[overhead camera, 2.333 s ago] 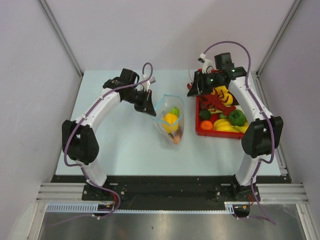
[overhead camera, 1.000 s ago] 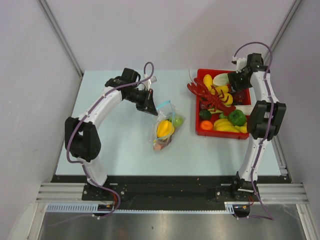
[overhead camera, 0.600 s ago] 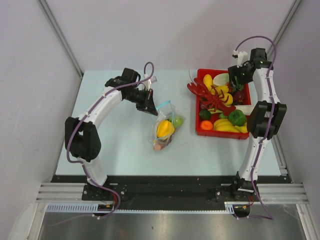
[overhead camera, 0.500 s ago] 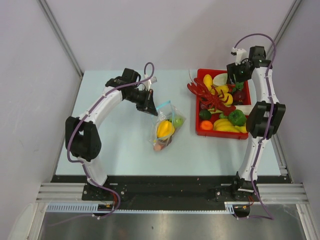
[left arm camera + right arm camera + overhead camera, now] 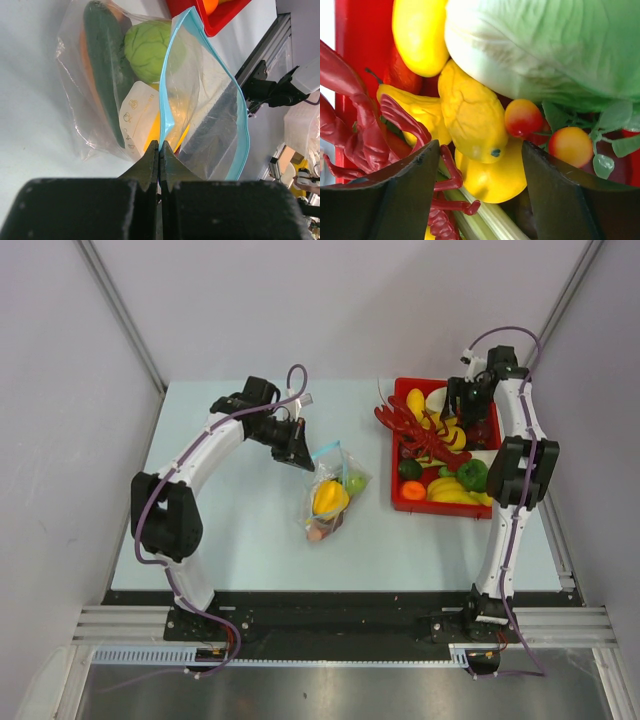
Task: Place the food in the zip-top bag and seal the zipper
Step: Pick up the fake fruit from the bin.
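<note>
My right gripper should go down next and close around the dark-tipped end of the yellow lemon-shaped food [image 5: 470, 117]. That food is below, between the open fingers.
The clear zip-top bag [image 5: 335, 492] lies at mid-table with its mouth open. Inside it are a yellow pepper [image 5: 330, 497], a green round fruit [image 5: 147, 47], a dark green cucumber [image 5: 102, 60] and an orange carrot [image 5: 320, 531]. My left gripper [image 5: 303, 456] is shut on the light blue zipper [image 5: 167, 95] at the bag's near-left lip. My right gripper [image 5: 481, 150] hangs open over the back of the red tray [image 5: 397, 502]. A yellow lemon-shaped food [image 5: 470, 117] and a round yellow one [image 5: 490, 177] lie between its fingers, and it grips neither.
The tray holds a red lobster [image 5: 365, 130], a pale green cabbage [image 5: 545, 45], cherry tomatoes [image 5: 522, 117], bananas [image 5: 452, 494], a green pepper [image 5: 473, 475] and an orange fruit [image 5: 413, 490]. Grey walls close in the table on three sides.
My right arm has left the tray's back left corner, swung to the tray's back right and come down over its back middle. The bag has slumped. My left gripper keeps its hold.
</note>
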Robot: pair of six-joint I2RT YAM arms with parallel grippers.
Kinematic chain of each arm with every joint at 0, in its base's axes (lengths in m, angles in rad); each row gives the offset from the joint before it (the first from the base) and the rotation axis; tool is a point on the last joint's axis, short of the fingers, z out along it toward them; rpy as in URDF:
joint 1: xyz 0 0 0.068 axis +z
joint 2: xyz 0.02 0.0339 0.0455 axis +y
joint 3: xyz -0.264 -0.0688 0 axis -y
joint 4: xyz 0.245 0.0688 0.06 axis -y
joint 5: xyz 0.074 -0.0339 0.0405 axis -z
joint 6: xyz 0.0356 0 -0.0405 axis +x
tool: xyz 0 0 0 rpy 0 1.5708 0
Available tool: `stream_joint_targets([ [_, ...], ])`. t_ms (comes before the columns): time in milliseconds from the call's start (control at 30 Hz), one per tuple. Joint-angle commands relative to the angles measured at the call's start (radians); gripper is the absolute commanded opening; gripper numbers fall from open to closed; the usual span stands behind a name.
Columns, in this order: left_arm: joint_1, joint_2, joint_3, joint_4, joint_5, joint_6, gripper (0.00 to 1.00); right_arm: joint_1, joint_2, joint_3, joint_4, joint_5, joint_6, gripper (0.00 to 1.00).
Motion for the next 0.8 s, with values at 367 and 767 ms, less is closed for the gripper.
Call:
stream_joint_targets([
  [367, 0.010, -0.004, 0.026, 0.021, 0.004, 0.002, 0.00, -0.003, 0.037, -0.016, 0.040, -0.036, 0.258, 0.75],
  [767, 0.010, -0.008, 0.018, 0.018, -0.004, 0.003, 0.00, -0.022, 0.075, 0.027, 0.071, -0.049, 0.360, 0.77],
])
